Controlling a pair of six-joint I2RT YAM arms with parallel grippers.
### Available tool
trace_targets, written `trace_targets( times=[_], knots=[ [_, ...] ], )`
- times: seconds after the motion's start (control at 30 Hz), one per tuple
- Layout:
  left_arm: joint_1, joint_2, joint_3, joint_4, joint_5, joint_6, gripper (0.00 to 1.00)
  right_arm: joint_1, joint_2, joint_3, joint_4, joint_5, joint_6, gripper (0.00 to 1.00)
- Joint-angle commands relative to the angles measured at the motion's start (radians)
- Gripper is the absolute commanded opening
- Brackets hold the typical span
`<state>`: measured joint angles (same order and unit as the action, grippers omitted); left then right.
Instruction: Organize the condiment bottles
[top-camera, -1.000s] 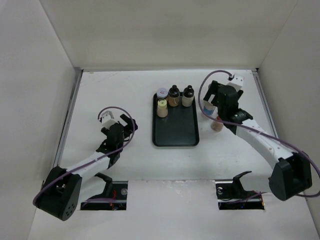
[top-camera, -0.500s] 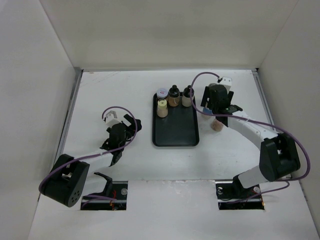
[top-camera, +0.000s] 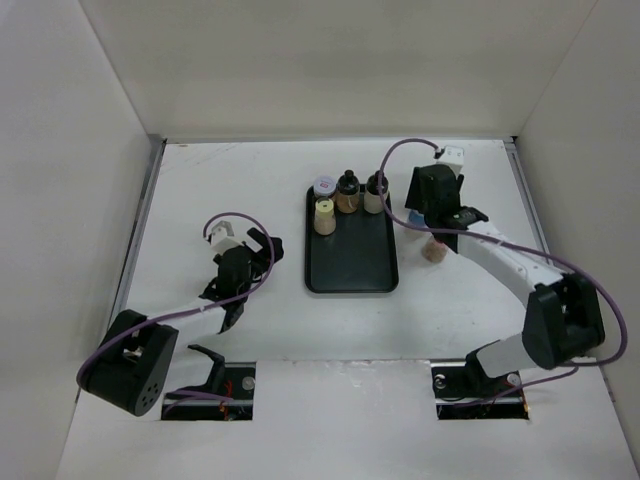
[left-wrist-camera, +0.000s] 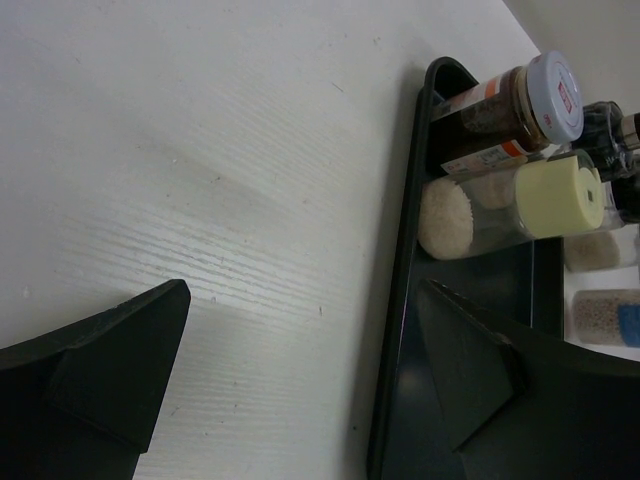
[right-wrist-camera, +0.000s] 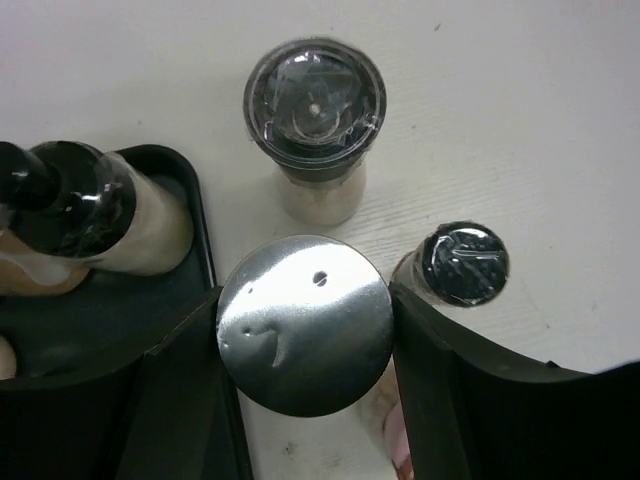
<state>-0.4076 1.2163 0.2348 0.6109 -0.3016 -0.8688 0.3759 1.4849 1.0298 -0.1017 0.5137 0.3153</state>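
Next, my right gripper brings its grey-lidded bottle to the left in the top view, then down onto the bottom of the tray beside the cream bottle, since that spot is empty.
In the right wrist view my right gripper is shut on a grey-lidded bottle, one finger on each side of its round lid, just right of the black tray. Behind it stand a clear-topped grinder bottle and a small black-capped bottle. In the top view the right gripper is by the tray's back right corner, with a pink-capped bottle just in front of it. On the tray stand a lilac-lidded jar, a cream bottle and two dark bottles. My left gripper is open and empty.
The left wrist view shows bare white table between its fingers, with the tray's left rim running past the right finger. White walls enclose the table on the left, back and right. The arm cables loop above both wrists.
My right gripper has come down beside the tray's back right corner. The left arm moved slightly right, toward the tray, and then held still.
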Motion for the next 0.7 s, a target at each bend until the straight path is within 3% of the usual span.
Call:
trace_targets(
  times=[0.0, 0.17, 0.4, 0.67],
  knots=[
    [-0.006, -0.037, -0.017, 0.081, 0.007, -0.001, 1.00, 0.050, -0.179, 0.033, 0.108, 0.062, -0.031, 0.51],
    [-0.007, -0.035, -0.026, 0.121, 0.027, 0.001, 1.00, 0.145, -0.193, 0.042, 0.137, -0.020, 0.004, 0.51],
    [-0.007, -0.066, -0.042, 0.142, 0.038, 0.007, 1.00, 0.278, 0.009, 0.130, 0.266, -0.073, 0.021, 0.50],
    [-0.015, -0.064, -0.040, 0.159, 0.061, 0.014, 1.00, 0.320, 0.196, 0.292, 0.247, -0.047, -0.039, 0.51]
  ],
)
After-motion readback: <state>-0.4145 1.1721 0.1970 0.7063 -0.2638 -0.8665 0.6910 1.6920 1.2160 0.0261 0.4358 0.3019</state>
